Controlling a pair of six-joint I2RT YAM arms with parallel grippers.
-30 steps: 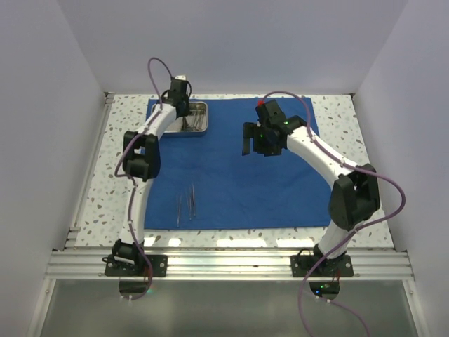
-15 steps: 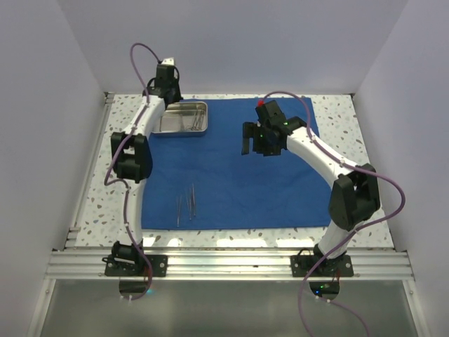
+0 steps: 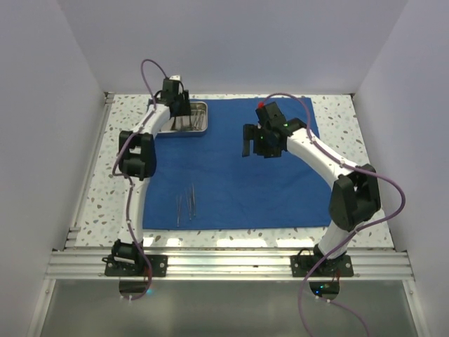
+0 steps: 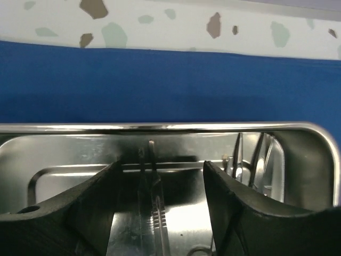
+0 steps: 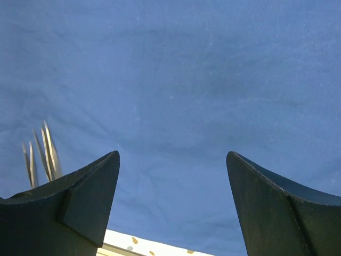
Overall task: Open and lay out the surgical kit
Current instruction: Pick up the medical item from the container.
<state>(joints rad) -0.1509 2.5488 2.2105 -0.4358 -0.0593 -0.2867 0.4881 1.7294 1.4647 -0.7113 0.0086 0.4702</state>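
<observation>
My left gripper eases outward along the thin ribbed tool's far part (image 4: pixel 155 178) next and closes its open fingers. That part lies between them, running toward the tray's rim.
The surgical kit's blue cloth (image 3: pixel 238 168) lies spread flat on the table. Its steel tray (image 3: pixel 200 121) sits on the cloth's back left corner. My left gripper (image 3: pixel 177 111) hangs low inside the tray, open. In the left wrist view a thin steel tweezer-like tool (image 4: pixel 153 184) lies on the tray floor between my fingers (image 4: pixel 234 208), touching neither, and slim steel tools (image 4: pixel 256 160) lean at the tray's right end. Several thin tools (image 3: pixel 186 203) lie on the cloth's front left. My right gripper (image 3: pixel 247 144) hovers open over the cloth's middle (image 5: pixel 176 80), holding nothing.
Speckled tabletop (image 3: pixel 105 175) shows as a strip around the cloth. White walls enclose the back and both sides. An aluminium rail (image 3: pixel 224 261) with the arm bases runs along the near edge. The tray rim (image 4: pixel 160 127) stands just ahead of my left fingers.
The left arm swung up and to the back left of the tray, then came back down over it. The right arm has not moved.
</observation>
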